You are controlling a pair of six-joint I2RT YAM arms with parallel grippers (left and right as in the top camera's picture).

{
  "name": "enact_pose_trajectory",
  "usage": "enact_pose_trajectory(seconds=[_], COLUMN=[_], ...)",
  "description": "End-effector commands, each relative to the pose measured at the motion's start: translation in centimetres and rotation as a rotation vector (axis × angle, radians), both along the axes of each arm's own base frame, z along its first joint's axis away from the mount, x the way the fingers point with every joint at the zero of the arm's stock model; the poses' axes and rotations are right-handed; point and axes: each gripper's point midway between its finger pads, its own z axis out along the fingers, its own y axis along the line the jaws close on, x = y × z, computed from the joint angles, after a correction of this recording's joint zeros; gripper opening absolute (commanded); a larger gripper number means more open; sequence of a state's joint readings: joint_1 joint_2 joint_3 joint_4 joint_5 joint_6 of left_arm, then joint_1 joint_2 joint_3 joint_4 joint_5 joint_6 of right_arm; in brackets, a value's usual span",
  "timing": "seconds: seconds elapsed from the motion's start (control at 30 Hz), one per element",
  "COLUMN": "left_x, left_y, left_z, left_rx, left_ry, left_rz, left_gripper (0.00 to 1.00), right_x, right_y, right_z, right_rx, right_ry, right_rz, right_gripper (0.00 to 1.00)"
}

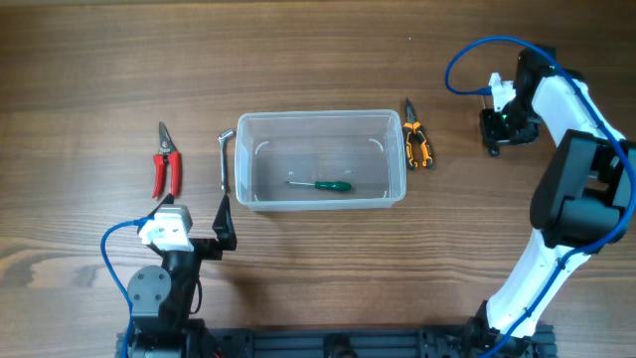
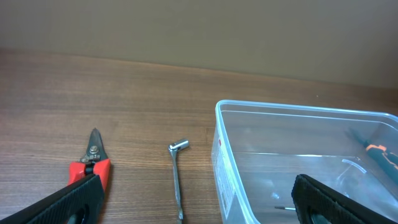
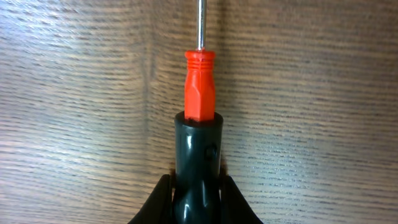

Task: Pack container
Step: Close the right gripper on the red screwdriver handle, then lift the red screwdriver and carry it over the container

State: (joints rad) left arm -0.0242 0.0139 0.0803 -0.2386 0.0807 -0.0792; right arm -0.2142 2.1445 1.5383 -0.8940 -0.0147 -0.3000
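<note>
I will next lift my right gripper past the pliers, then lower it and release the screwdriver on the container's bottom, because that is to the gripper's left in the overhead view.
The clear plastic container (image 1: 318,115) stands mid-table with a green-handled screwdriver (image 1: 323,185) lying inside it. The container also shows in the left wrist view (image 2: 298,107). My left gripper (image 1: 224,221) is open and empty, just in front of the container's near left corner; in the left wrist view its jaws (image 2: 199,211) straddle that corner. My right gripper (image 1: 494,124) is far right of the container, low over the table. In the right wrist view the gripper (image 3: 198,186) is shut on the black end of a red-and-black screwdriver (image 3: 199,81).
Red-handled pruning shears (image 1: 165,164) (image 2: 92,163) lie left of the container. An L-shaped metal wrench (image 1: 225,159) (image 2: 178,177) lies by its left wall. Orange-and-black pliers (image 1: 416,142) lie by its right wall.
</note>
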Motion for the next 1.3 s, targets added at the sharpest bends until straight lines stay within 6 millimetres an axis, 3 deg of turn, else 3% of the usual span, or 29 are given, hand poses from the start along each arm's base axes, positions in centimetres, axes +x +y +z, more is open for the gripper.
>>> enact_pose_trajectory(seconds=[0.0,0.27,0.5,0.8,1.27], left_x=[0.0,0.0,0.0,0.0,0.0], left_y=[-0.1,-0.1,-0.1,-0.1,-0.1], left_z=[-0.1,-0.1,-0.1,-0.1,-0.1], left_rx=[0.017,0.017,0.017,0.017,0.017], left_ry=[-0.006,-0.006,-0.006,-0.006,-0.006], left_rz=[-0.011,-0.011,-0.011,-0.011,-0.011], left_gripper=[1.0,1.0,1.0,1.0,1.0], right_x=[2.2,3.4,3.0,1.8,-2.3], right_y=[0.2,0.9,2.7,8.7,20.5], right_z=[3.3,8.8,12.8,16.5,19.1], right_rx=[0.013,0.042,0.098,0.174,0.229], right_ry=[-0.101,-0.243,-0.319,-0.361,-0.345], right_rz=[-0.011,0.003,0.031,0.175,0.469], right_gripper=[0.04,0.04,0.04,0.04,0.04])
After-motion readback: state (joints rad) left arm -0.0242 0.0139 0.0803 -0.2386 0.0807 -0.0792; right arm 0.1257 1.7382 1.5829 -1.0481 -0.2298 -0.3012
